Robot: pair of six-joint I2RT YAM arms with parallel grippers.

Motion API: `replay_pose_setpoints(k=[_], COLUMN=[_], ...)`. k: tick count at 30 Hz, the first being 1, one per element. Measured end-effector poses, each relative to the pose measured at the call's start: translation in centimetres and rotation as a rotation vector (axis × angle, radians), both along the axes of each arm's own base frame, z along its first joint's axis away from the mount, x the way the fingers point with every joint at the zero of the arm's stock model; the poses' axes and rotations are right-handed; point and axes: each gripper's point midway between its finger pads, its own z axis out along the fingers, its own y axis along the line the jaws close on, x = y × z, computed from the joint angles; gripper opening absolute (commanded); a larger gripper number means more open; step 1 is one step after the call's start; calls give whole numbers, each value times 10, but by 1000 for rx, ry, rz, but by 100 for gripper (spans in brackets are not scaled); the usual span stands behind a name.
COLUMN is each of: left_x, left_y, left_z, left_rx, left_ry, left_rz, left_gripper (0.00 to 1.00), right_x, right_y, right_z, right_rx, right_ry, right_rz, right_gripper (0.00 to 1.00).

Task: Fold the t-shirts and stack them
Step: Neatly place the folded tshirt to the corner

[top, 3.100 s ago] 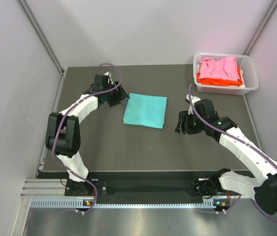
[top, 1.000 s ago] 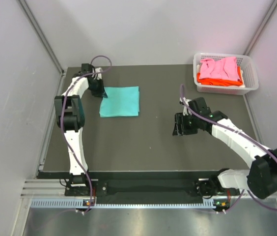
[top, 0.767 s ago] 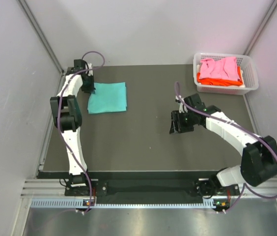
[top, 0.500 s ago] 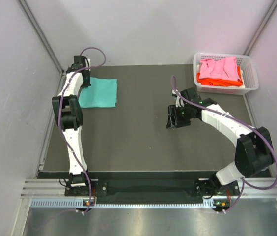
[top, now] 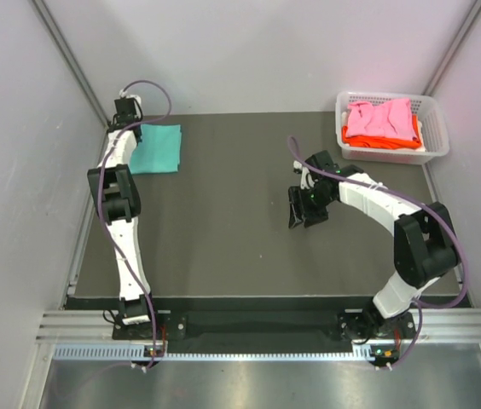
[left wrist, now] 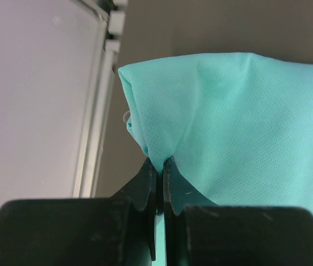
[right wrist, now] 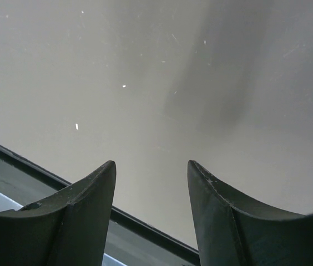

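My left gripper drags the teal t-shirt's edge [top: 136,154] [left wrist: 149,136] outward next and releases it over a bare part of the table by the far wall, which lies outward of the gripper.
The folded teal t-shirt [top: 157,149] lies flat at the table's far left corner. My left gripper [top: 129,136] is shut on its left edge; in the left wrist view the fingertips [left wrist: 159,160] pinch a puckered fold of the teal cloth [left wrist: 240,122]. The pink t-shirt [top: 381,117] lies crumpled on top of the orange t-shirt [top: 377,136] in the white basket [top: 435,128] at the far right. Over bare table right of centre, my right gripper [top: 296,213] is open and holds nothing; only table surface shows between its fingers [right wrist: 151,163].
The table's left edge rail [left wrist: 92,138] and the side wall run close beside the teal shirt. The dark table [top: 223,230] stretches between the two arms. A dark strip at the table's edge [right wrist: 45,172] shows under the right gripper.
My left gripper has dragged the folded teal shirt from the table's middle to the far left corner. The right arm has drifted slightly left, still open.
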Motion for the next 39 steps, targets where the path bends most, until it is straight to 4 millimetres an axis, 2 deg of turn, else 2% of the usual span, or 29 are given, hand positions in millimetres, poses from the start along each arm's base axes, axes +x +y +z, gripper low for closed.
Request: replay_pose_setpoints(k=[7,11,16,28,29,30,32,33,34,36,39], left_x=[30,42,42,41,41,42,43,44,43,42,40], left_y=[10,12,19,39,40,41,43,45,46,49,51], left_z=[15,16,11,23,23,25,26,27,27,29,31], left_rx=[41,49,72,135,139,144,156,161,169,179,185], left_ry=[-132,-182,-188,-235,-239,-248,-258,-266,-265,-268,-274], left_rz=[-2,-3,31,108,111,113,120,129,133,151,176], left_gripper=[0,0,0,0,4,29,57,67,82,92,95], right_x=[-2,-3,-7,-5,-5,-5,-5,-5,-6,-6,-7], right_y=[-1,-1,-3,-2,-2,-2,-2,-2,-2,-1,1], right_z=[-4,-9,-17,-16,-16,-17,-18,-18,-18,-18,-17], right_rx=[-8,-17,-32,-35,-36,-36,-35,-35,-34,-30,-19], right_ry=[16,34,67,75,76,78,81,83,84,86,93], right_rz=[-1,0,0,0,0,0,1,1,1,1,-4], right_gripper=[54,54,54,54,54,54,54,54,54,54,54])
